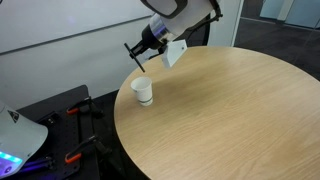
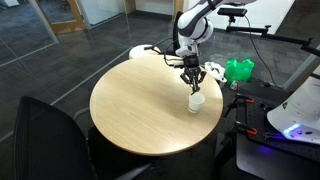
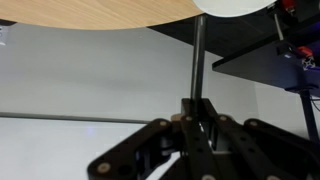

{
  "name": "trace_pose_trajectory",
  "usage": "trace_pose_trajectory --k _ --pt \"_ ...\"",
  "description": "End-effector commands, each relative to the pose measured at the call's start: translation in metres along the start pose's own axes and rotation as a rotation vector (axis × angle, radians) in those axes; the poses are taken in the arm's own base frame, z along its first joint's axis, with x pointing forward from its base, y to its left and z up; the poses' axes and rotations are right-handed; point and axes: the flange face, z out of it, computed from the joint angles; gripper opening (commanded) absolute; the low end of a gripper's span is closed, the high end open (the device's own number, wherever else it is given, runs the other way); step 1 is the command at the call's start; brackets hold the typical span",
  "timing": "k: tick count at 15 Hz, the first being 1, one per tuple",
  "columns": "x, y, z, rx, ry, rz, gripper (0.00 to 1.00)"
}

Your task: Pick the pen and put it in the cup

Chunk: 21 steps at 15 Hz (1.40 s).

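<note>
My gripper moves down next, slides the pen inside and releases it, as the cup's opening [image 1: 142, 83] [image 3: 233, 5] lies below and the pen's tip points at it.
The white cup [image 1: 143, 92] stands near the edge of the round wooden table [image 1: 230, 110]; it also shows in an exterior view [image 2: 197, 101] and as a white rim at the top of the wrist view [image 3: 232, 6]. My gripper [image 1: 141, 61] hangs just above the cup, also seen in an exterior view [image 2: 191, 78]. It is shut on the dark pen [image 3: 198, 60], which points from the fingers [image 3: 200, 115] toward the cup's rim. In both exterior views the pen's tip [image 1: 144, 73] is right above the cup.
A green object [image 2: 239, 70] and black equipment lie beyond the table edge near the cup. A white device with blue light [image 1: 18, 135] sits by the table. A dark chair [image 2: 45, 140] stands at the near side.
</note>
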Motion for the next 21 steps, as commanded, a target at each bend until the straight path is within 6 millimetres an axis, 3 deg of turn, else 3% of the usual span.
trace_pose_trajectory --k 1,10,21 --pt "-0.008 -0.007 -0.006 0.026 0.039 0.020 0.03" --pt "-0.029 -0.020 -0.011 0.079 0.097 0.094 0.03" --pt "-0.054 -0.010 0.014 0.109 0.153 0.082 0.03"
